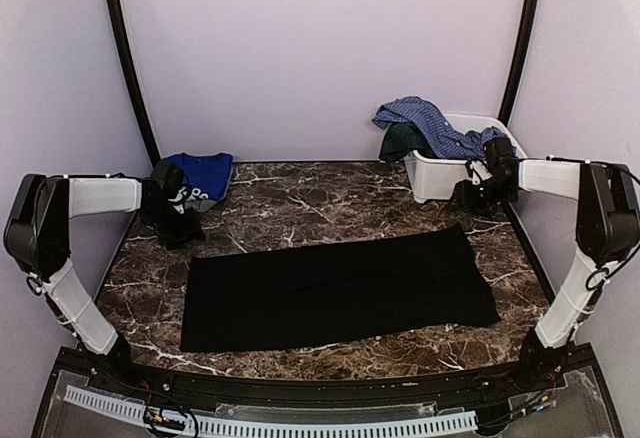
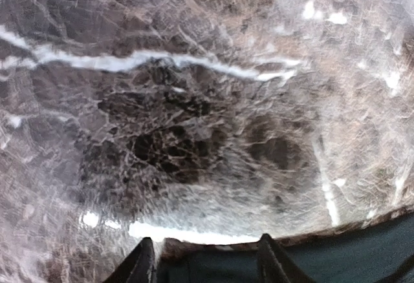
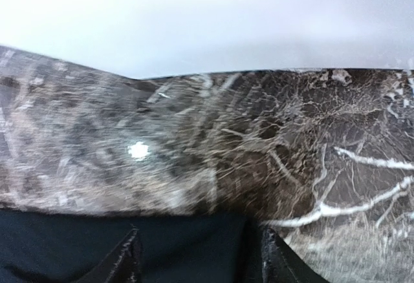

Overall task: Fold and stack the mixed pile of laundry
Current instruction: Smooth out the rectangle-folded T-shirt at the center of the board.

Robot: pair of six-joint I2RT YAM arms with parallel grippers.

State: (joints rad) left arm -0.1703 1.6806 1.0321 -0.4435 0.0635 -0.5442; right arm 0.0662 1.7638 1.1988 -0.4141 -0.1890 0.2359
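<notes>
The robot's right gripper will next move back over the garment's small fold (image 1: 430, 275), below and to the left in the top view, and then down onto the raised edge of the fold.
A large black garment (image 1: 335, 288) lies flat as a wide rectangle across the middle of the marble table (image 1: 300, 198). My left gripper (image 1: 185, 233) hangs just beyond its far left corner, open, with the cloth's edge (image 2: 349, 254) below its fingers (image 2: 139, 263). My right gripper (image 1: 465, 198) hovers past the far right corner, also open, with nothing between its fingers (image 3: 275, 257) and the black cloth (image 3: 187, 244) underneath. A royal-blue tee (image 1: 200, 176) sits folded at the back left. A blue checked shirt (image 1: 425, 123) and a dark green plaid piece (image 1: 403, 143) spill from the bin.
The white plastic bin (image 1: 450, 173) stands at the back right, close behind my right gripper. Black frame posts (image 1: 125, 58) rise at both rear corners. A dark rail (image 1: 300, 388) runs along the table's near edge.
</notes>
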